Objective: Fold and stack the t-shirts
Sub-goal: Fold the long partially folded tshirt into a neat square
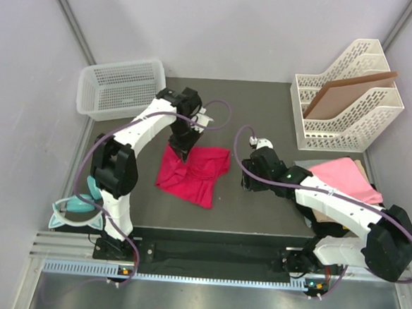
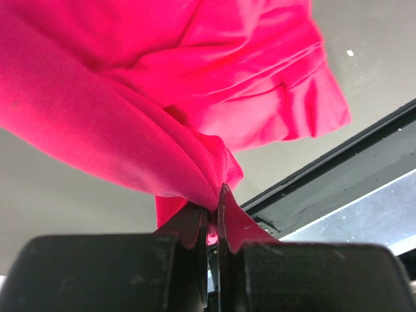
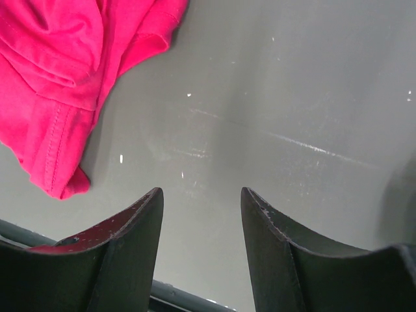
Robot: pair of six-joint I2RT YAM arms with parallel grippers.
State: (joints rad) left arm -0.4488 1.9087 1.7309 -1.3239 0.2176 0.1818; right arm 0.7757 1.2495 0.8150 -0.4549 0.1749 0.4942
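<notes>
I should next move my left gripper to the right in the top view and release the t-shirt's fold over the opposite side of the t-shirt, since the t-shirt's body spreads that way.
The crimson-pink t-shirt [image 1: 194, 173] lies crumpled at the middle of the dark table [image 1: 265, 116]. My left gripper [image 1: 183, 153] is shut on a bunched fold at its far left edge; in the left wrist view the cloth [image 2: 162, 84] is pinched between the jaws of the left gripper [image 2: 213, 205] and drapes away from them. My right gripper [image 1: 247, 180] hovers open just right of the shirt, nothing between its fingers. In the right wrist view the right gripper [image 3: 201, 192] is over bare table, with the shirt's sleeve [image 3: 52, 78] at upper left. A light pink t-shirt [image 1: 346, 177] lies folded at the right edge.
A white mesh basket [image 1: 122, 86] stands at the back left. A white file organiser [image 1: 313, 137] holding a brown board [image 1: 348, 94] stands at the back right. Teal headphones rest on the table's front left corner, beside the left arm. The table's front edge [image 1: 214, 233] runs near the arm bases.
</notes>
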